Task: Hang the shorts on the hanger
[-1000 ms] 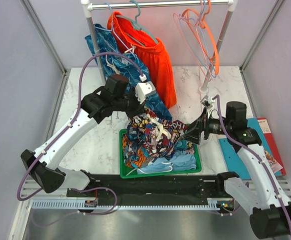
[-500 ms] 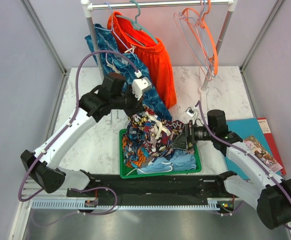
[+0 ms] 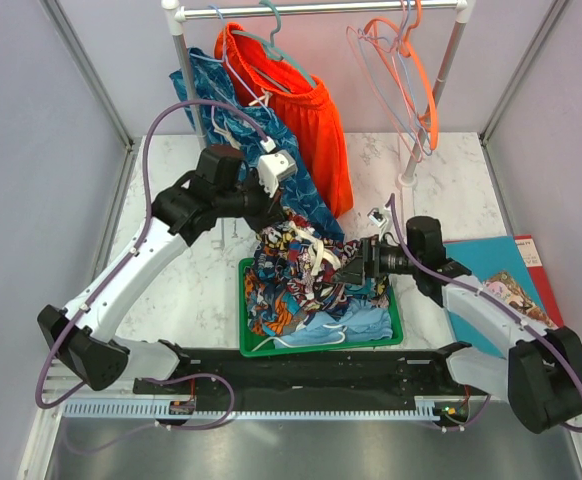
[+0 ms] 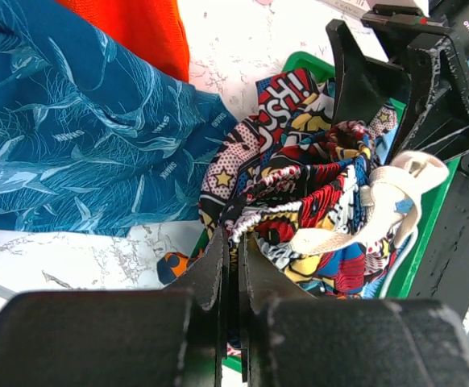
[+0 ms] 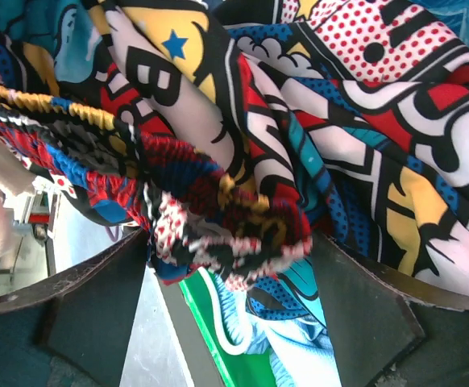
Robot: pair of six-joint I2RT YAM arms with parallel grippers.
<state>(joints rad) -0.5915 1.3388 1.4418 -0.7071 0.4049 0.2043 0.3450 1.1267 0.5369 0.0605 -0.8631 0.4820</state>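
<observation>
The green tray lies below, back toward my base, so next my left gripper needs to raise the bunched shorts to spread them, then lower back over the tray and release.
The comic-print shorts [image 3: 306, 262] hang bunched over the green tray [image 3: 321, 343]. My left gripper [image 3: 274, 213] is shut on their waistband and holds them up; in the left wrist view the jaws [image 4: 234, 238] pinch the gathered edge, with the white drawstring [image 4: 388, 193] looped to the right. My right gripper [image 3: 351, 272] is open at the shorts' right side. In the right wrist view the bunched waistband [image 5: 218, 230] lies between the spread fingers [image 5: 363, 314]. The thin pale pink hanger [image 3: 391, 105] hangs on the rail at the right.
Orange shorts [image 3: 306, 110] and blue patterned shorts [image 3: 211, 100] hang on the rail's left, close behind my left gripper. An orange hanger [image 3: 423, 80] hangs beside the pink one. A light blue garment [image 3: 356, 325] lies in the tray. A blue mat [image 3: 486, 262] and booklet lie at the right.
My right gripper has moved left from beside the tray up to the shorts, its open jaws now around the bunched waistband. My left gripper has kept its hold and shifted slightly up and left.
</observation>
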